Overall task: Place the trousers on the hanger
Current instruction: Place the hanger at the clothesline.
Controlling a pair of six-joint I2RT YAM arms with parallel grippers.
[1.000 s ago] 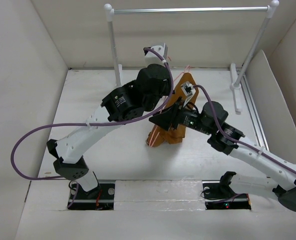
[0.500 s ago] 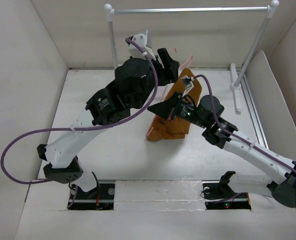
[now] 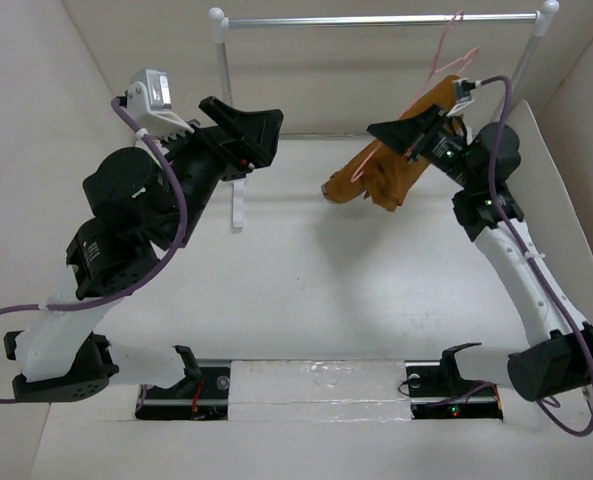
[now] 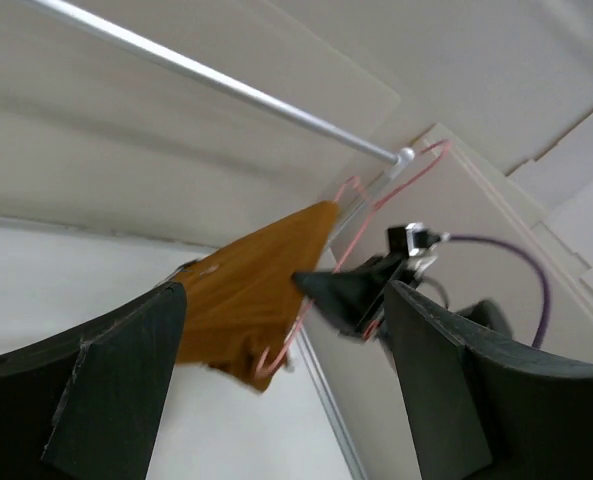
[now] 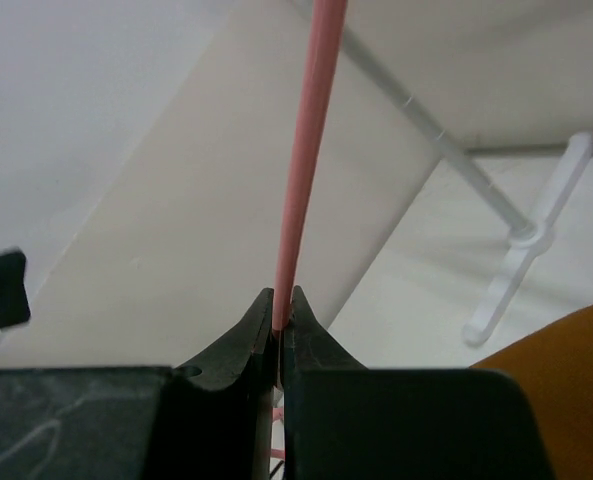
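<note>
My right gripper moves outward to the silver bar's end (image 3: 526, 17), to its right in the top view, next, to hang the hanger's hook and release the hanger's wire.
The rust-brown trousers (image 3: 381, 172) hang folded over the thin pink hanger (image 3: 444, 55), lifted above the table at the back right. My right gripper (image 3: 374, 128) is shut on the hanger's wire, which rises straight out of its tips (image 5: 281, 305). The hanger's hook reaches the silver rail (image 3: 376, 19) near its right end; whether it rests on the rail I cannot tell. My left gripper (image 3: 261, 142) stands open and holds nothing, raised at the left, well apart from the trousers. In the left wrist view the trousers (image 4: 241, 290) and hanger (image 4: 376, 205) show between its spread fingers (image 4: 96, 390).
The rail rests on two white posts, one at the back left (image 3: 226, 90) and one at the back right (image 3: 511, 90), each with a foot on the table. White walls close in the left, back and right sides. The right post (image 5: 521, 260) shows beyond the right gripper.
The left gripper let go, opened and swung away up to the left. The right gripper shut on the hanger and carried it with the trousers up to the rail's right end.
</note>
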